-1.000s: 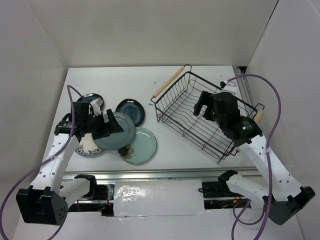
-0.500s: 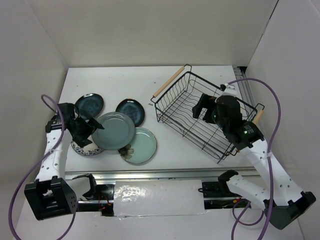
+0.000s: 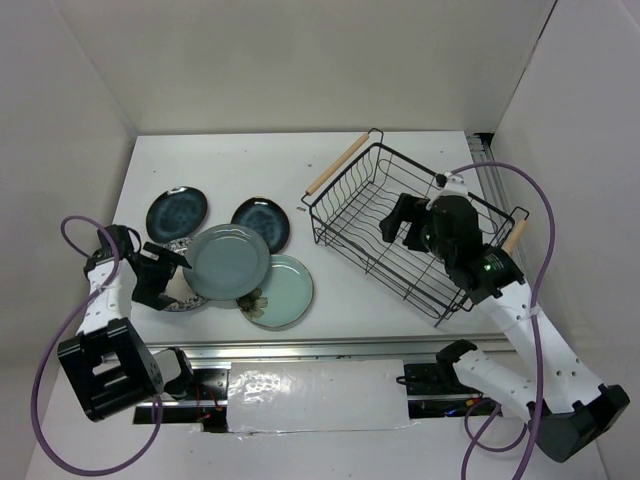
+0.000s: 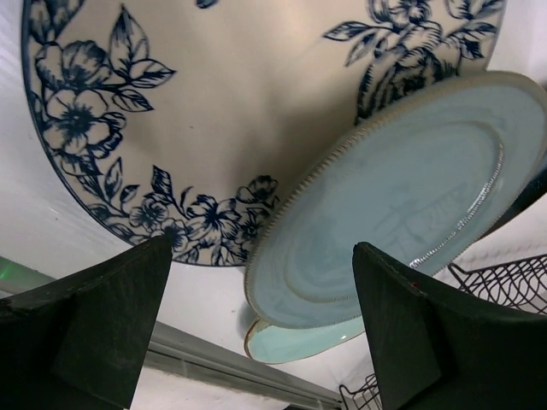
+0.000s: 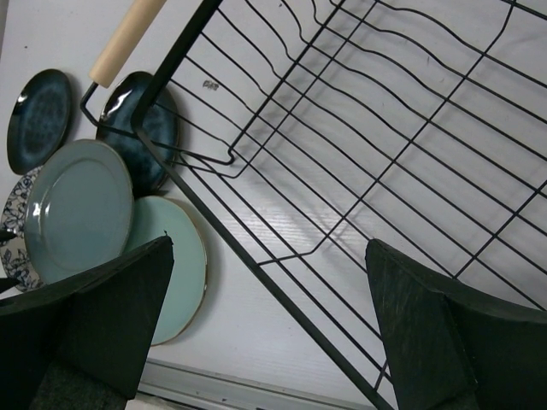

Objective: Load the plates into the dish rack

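Note:
My left gripper will next lower toward the grey-teal plate's rim, above the floral plate.
The grey-teal plate (image 3: pixel 227 262) lies on top of the white plate with blue flowers (image 3: pixel 172 297) and the pale mint plate (image 3: pixel 281 292). Two dark navy plates (image 3: pixel 177 210) (image 3: pixel 262 222) lie behind them. The black wire dish rack (image 3: pixel 352 200) stands empty at the right. My left gripper (image 3: pixel 160 277) is open and empty, low at the left edge of the plates. In the left wrist view it (image 4: pixel 256 342) faces the floral plate (image 4: pixel 171 102) and the grey-teal plate (image 4: pixel 402 205). My right gripper (image 3: pixel 398 222) is open and empty over the rack (image 5: pixel 385 128).
The rack has two light wooden handles (image 3: pixel 336 165) (image 3: pixel 516 232). White walls enclose the table at the left, back and right. A metal rail (image 3: pixel 300 345) runs along the table's near edge. The mint plate (image 5: pixel 175 256) lies close to the rack's near-left corner.
My left arm has swung back to the left, off the grey-teal plate, to the left edge of the plates. My right gripper has drifted slightly left over the rack. The plates have not moved.

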Available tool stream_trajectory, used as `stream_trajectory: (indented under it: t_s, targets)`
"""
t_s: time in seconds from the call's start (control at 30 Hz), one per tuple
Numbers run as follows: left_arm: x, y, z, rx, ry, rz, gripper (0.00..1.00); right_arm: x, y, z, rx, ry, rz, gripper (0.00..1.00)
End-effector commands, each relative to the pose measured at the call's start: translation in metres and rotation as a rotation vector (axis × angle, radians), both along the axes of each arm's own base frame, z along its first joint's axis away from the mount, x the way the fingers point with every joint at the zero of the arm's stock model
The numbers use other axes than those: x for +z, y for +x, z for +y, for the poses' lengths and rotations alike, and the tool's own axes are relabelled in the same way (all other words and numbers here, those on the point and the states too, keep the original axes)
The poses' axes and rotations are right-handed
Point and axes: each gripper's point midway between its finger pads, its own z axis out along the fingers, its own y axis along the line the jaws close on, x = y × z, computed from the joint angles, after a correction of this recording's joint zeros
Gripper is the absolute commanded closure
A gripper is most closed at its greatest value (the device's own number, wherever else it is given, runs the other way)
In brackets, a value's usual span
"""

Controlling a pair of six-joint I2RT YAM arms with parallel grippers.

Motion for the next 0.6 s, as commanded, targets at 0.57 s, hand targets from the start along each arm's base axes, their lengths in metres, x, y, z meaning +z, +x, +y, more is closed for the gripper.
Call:
stream_trajectory:
  t_s: [0.57]
  targets:
    - [-0.008,0.037,-0.016,-0.135,-0.064,-0.401,0.01,0.018,-0.013,0.005,0.058,0.096,-0.055,0.00]
